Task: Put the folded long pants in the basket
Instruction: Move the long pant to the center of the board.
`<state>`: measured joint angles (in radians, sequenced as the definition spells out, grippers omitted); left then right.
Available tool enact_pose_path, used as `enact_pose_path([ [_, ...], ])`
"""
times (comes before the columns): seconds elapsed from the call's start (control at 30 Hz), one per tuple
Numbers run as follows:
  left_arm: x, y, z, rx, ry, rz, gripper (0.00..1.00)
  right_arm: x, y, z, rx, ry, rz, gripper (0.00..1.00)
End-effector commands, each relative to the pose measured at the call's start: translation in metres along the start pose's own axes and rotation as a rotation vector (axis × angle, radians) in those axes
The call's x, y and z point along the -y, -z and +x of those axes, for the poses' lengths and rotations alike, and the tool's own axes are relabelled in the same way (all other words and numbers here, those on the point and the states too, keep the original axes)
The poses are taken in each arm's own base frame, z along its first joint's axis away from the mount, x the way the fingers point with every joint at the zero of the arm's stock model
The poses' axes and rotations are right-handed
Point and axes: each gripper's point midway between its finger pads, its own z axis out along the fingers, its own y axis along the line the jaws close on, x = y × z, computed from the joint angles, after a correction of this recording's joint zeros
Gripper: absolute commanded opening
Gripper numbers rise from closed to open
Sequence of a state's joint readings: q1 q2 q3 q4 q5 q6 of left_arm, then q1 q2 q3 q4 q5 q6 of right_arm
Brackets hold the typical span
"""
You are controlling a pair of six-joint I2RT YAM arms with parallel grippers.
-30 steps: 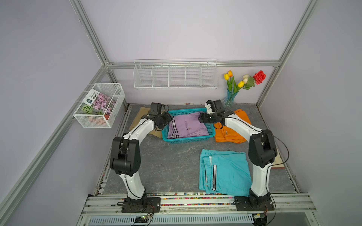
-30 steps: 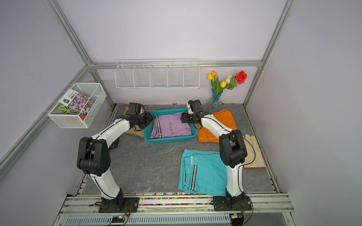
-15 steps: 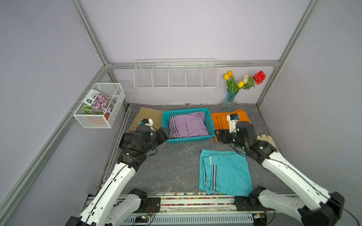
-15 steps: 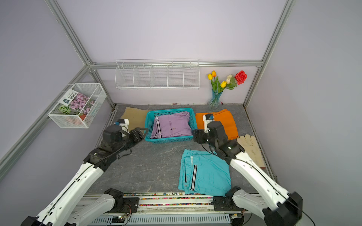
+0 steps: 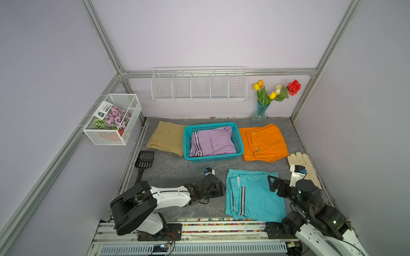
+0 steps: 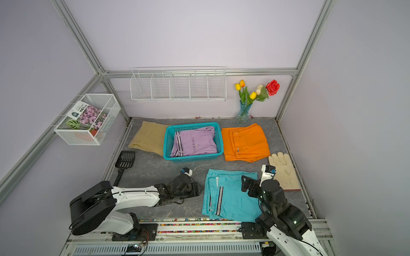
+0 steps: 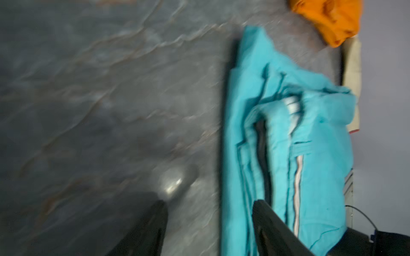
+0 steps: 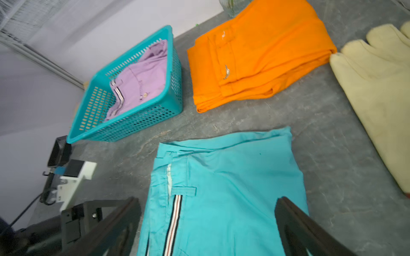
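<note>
One finger of my left gripper is over cloth and the other is over bare table. I should lower the gripper next, with one finger on each side of the turquoise pants' striped side edge (image 5: 228, 194) (image 7: 234, 236), and close it.
The teal basket (image 5: 212, 157) stands at the back middle with the lilac striped pants (image 5: 213, 143) lying inside. Tan pants (image 5: 168, 137) lie to its left and orange pants (image 5: 264, 141) to its right. Turquoise striped pants (image 5: 255, 195) lie flat near the front edge. My left gripper (image 7: 210, 202) is open low at their left edge, one finger over the cloth and the other over the bare table. Over the same pants' right side my right gripper (image 8: 208, 199) is wide open and holds nothing. In a top view the two grippers (image 6: 198, 188) (image 6: 244, 184) flank the turquoise pants (image 6: 233, 199).
A cream glove (image 5: 304, 168) lies right of the turquoise pants, next to my right wrist. A black slotted scoop (image 5: 144, 159) lies at the left edge. A vase of flowers (image 5: 261, 110) stands at the back right. White wire baskets (image 5: 198, 84) (image 5: 113, 119) hang on the walls.
Both arms have drawn back from the basket to the front of the table and now flank the turquoise pants. The right jaws have opened wider. The lilac pants stay in the basket.
</note>
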<state>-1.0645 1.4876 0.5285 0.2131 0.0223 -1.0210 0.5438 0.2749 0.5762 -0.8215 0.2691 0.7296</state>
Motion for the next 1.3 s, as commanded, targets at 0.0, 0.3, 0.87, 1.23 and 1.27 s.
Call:
enact_pose_path([
  [0.0,0.018,-0.016,0.003,0.017,0.015,0.082,0.67,0.019,-0.011,0.019,-0.054,-0.035,0.089,0.99],
  [0.3,0.031,-0.034,0.031,-0.044,-0.018,0.053,0.67,0.024,-0.014,0.032,-0.080,-0.074,0.087,0.99],
  [0.87,-0.010,0.005,0.018,0.021,0.029,-0.208,0.00,0.014,-0.028,0.047,-0.134,-0.062,0.034,0.99],
  [1.23,-0.060,0.104,-0.017,0.195,-0.013,-0.194,0.00,-0.032,-0.054,0.078,-0.233,-0.042,-0.246,0.89],
  [1.27,-0.059,0.108,-0.017,0.202,-0.025,-0.184,0.00,-0.037,-0.058,0.082,-0.244,-0.046,-0.277,0.89],
])
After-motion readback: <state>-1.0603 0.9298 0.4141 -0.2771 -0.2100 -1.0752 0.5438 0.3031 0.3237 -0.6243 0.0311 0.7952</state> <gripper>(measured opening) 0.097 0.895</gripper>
